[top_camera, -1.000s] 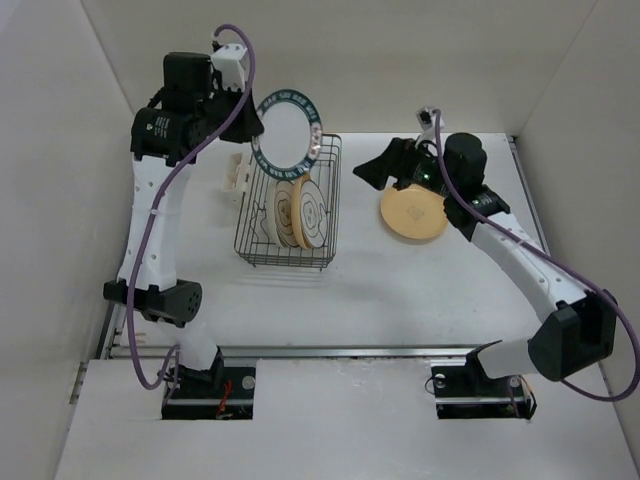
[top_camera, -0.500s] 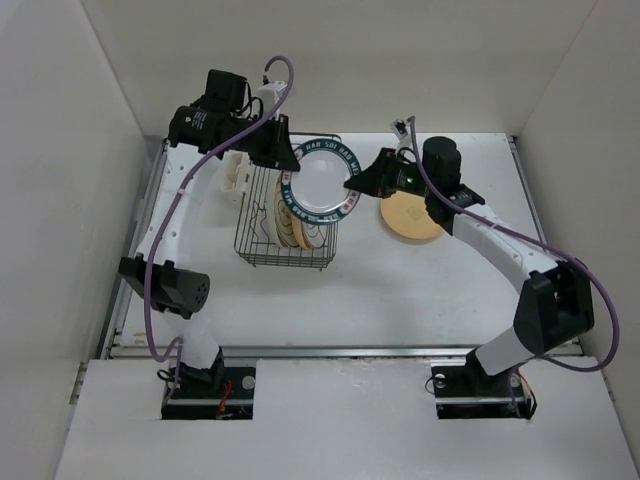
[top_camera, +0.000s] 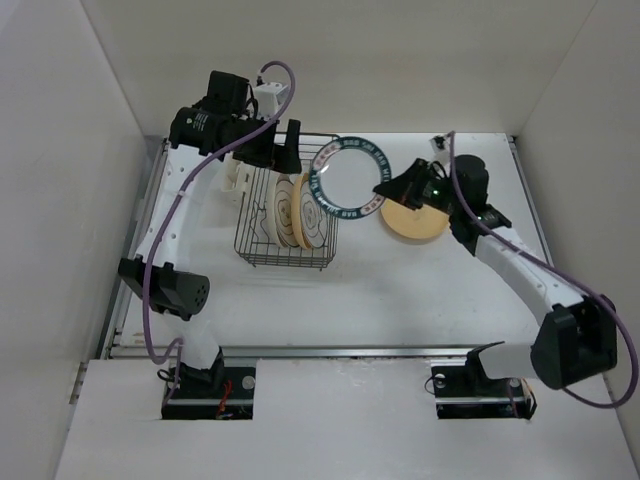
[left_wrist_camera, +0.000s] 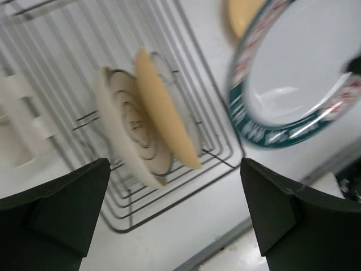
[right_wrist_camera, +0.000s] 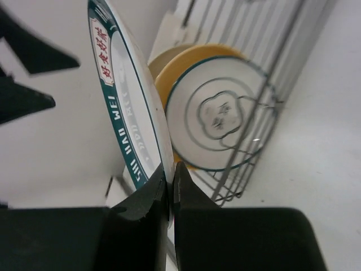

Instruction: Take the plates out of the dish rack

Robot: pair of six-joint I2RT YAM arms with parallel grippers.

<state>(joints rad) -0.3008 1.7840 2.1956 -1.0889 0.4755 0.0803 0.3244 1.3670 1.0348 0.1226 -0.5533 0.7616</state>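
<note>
My right gripper moves back and down next to release the plate on the clear tabletop by the rack's near corner, below and back of the gripper.
The teal-rimmed plate hangs tilted in the air between the dish rack and a yellow-tan plate lying flat on the table. My right gripper is shut on its right rim; the right wrist view shows the gripper pinching the plate's edge. My left gripper stands open over the rack's far left corner, apart from the plate. At least three plates stand upright in the rack, among them a ringed white one and a yellow-tan one.
A cream-coloured piece sits on the rack's left side. White walls close in the table on the left, back and right. A metal rail runs along the near edge.
The left gripper has opened and let go of the teal-rimmed plate. The right gripper has shut on its rim and carried it right.
</note>
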